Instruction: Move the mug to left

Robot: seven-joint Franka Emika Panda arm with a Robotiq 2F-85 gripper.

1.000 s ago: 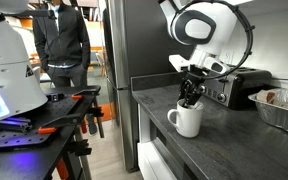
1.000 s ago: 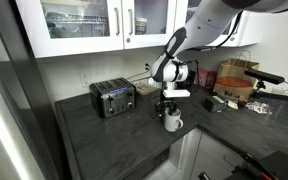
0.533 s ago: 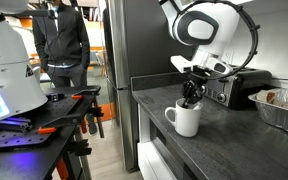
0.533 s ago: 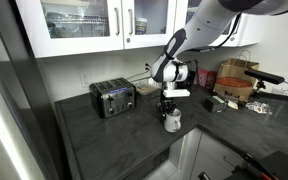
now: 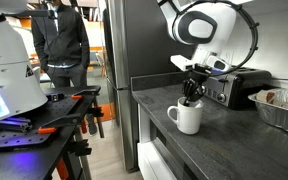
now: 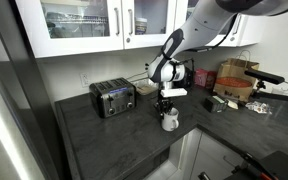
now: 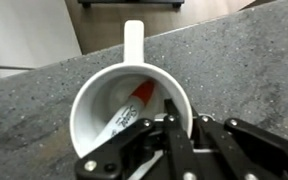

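I will carry the mug in from the counter's front edge and along toward the toaster, because the counter before the toaster [image 5: 172,98] is clear for it.
The white mug [image 5: 188,119] stands on the dark counter near its front edge, also seen from across the room [image 6: 170,122]. In the wrist view the mug [image 7: 89,95] fills the middle, handle pointing up, with a red-capped marker [image 7: 134,103] lying inside. My gripper [image 5: 189,99] [image 6: 167,108] comes down from above onto the rim. One finger is inside the cup and one outside, and the gripper [image 7: 174,126] is shut on the mug's wall.
A black-and-silver toaster [image 5: 234,88] [image 6: 112,98] stands behind the mug. A foil tray [image 5: 281,108] lies at the counter's far end. Boxes and clutter [image 6: 234,80] sit on the adjoining counter. The counter edge [image 5: 154,135] drops off close to the mug.
The jaws have closed onto the mug's wall. The mug and the arm have hardly shifted.
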